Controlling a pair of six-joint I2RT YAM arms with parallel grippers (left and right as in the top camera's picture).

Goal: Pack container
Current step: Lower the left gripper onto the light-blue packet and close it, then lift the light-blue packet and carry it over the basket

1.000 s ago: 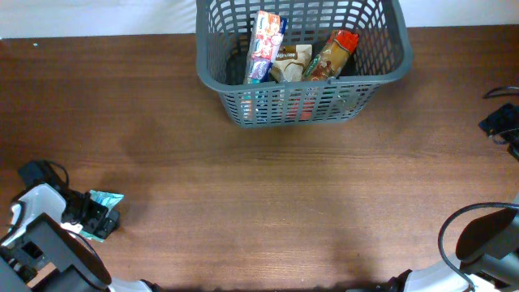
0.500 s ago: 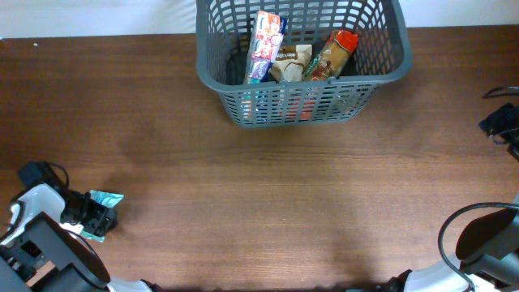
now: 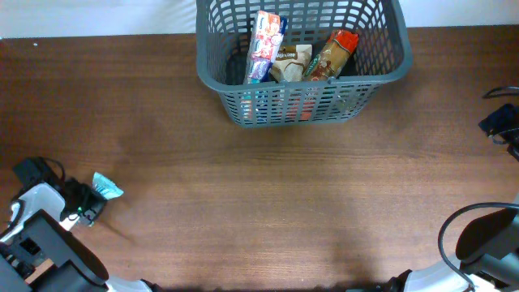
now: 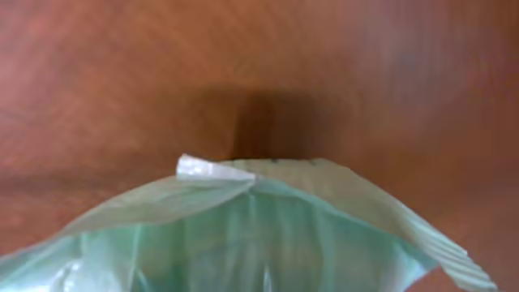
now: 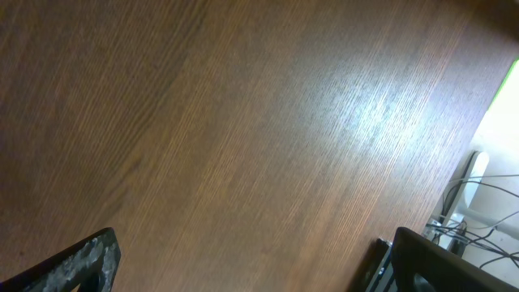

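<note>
I will next raise my left gripper and move it outward, then across over the basket by the colourful box, so the pale teal packet gets above the basket's slotted side.
The container (image 3: 300, 101), a dark grey slotted basket, stands at the table's far edge, right of centre. Inside it lean a colourful box (image 3: 265, 45), a white pack (image 3: 290, 63) and a brown packet with a red end (image 3: 332, 55). At the near left, my left gripper (image 3: 87, 204) is shut on a pale teal packet (image 3: 106, 186), whose free end sticks up and to the right. That packet (image 4: 243, 235) fills the lower half of the left wrist view and hides the jaws. My right gripper (image 5: 255, 268) is open over bare wood, far from the basket.
My right gripper and its black cable show at the right table edge. More cables (image 5: 470, 203) show past the table's side in the right wrist view. The right arm's base (image 3: 486, 243) sits at the near right corner. Brown wood stretches between the packet and the basket.
My left gripper closed on the teal packet. The packet, flat on the table before, now stands tilted up and sits slightly higher in the overhead view. The right arm has not moved.
</note>
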